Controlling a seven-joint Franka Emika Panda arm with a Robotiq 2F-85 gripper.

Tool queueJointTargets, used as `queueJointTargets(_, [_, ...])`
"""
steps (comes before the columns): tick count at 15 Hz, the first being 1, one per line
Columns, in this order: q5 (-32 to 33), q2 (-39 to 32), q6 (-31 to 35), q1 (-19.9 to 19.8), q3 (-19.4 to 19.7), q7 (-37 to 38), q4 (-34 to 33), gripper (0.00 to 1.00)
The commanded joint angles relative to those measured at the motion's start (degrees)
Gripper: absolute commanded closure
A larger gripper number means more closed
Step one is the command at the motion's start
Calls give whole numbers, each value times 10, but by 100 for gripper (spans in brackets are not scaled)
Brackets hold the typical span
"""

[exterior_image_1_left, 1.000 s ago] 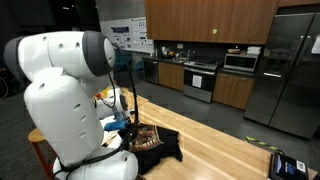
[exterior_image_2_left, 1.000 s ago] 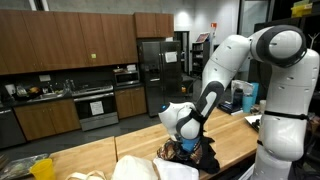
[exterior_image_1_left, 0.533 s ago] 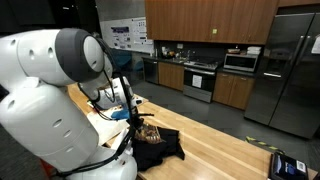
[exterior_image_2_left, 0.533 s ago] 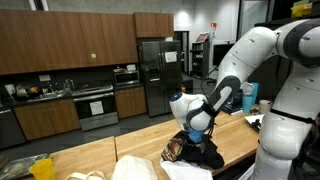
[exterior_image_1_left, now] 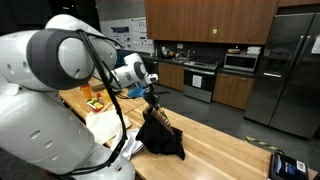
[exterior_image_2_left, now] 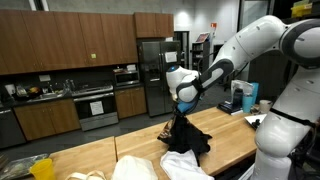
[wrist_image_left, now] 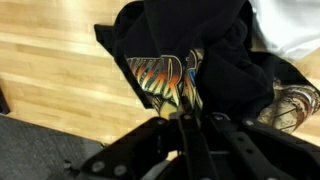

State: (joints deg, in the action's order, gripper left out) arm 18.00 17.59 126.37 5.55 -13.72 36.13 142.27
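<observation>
Next, my gripper carries the fold over to the bare wood beside it toward the blue-and-black box, clear of the white cloth, and releases it there.
A black garment with an orange and white print (exterior_image_1_left: 158,133) hangs from my gripper (exterior_image_1_left: 153,99), lifted above the wooden countertop (exterior_image_1_left: 225,150); its lower folds still rest on the wood. In the other exterior view the garment (exterior_image_2_left: 186,135) dangles below the gripper (exterior_image_2_left: 181,104). In the wrist view the gripper (wrist_image_left: 190,116) is shut on a fold of the printed cloth (wrist_image_left: 168,75), fingers pressed together with fabric between them.
White cloth (exterior_image_2_left: 140,168) lies on the countertop near the garment. A blue-and-black box (exterior_image_1_left: 288,165) sits at the far end of the counter. Kitchen cabinets, a stove (exterior_image_1_left: 200,78) and a steel fridge (exterior_image_1_left: 290,70) stand behind.
The gripper closed on the black garment on the countertop and rose, pulling the cloth up so it now hangs from the fingers.
</observation>
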Motion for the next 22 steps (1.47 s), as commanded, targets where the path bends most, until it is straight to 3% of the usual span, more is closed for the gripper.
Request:
queueJointTargets(1, [37, 70, -50, -53, 23, 22, -11, 98])
queueJointTargets(8, [58, 221, -96, -180, 117, 25, 76, 98])
queueJointTargets(11, [110, 284, -94, -248, 155, -6, 137, 98])
queueJointTargets(15, [168, 332, -43, -349, 246, -49, 201, 98])
queueJointTargets(16, [200, 300, -38, -350, 294, -57, 172, 98])
queueJointTargets(17, [224, 296, -9, -370, 328, -77, 181, 98])
queueJointTargets(19, [234, 274, 50, -374, 389, -112, 182, 98])
queueJointTargets(20, [212, 243, 87, -385, 392, -142, 172, 98])
queueJointTargets(22, [166, 195, 131, -354, 399, -175, 147, 98])
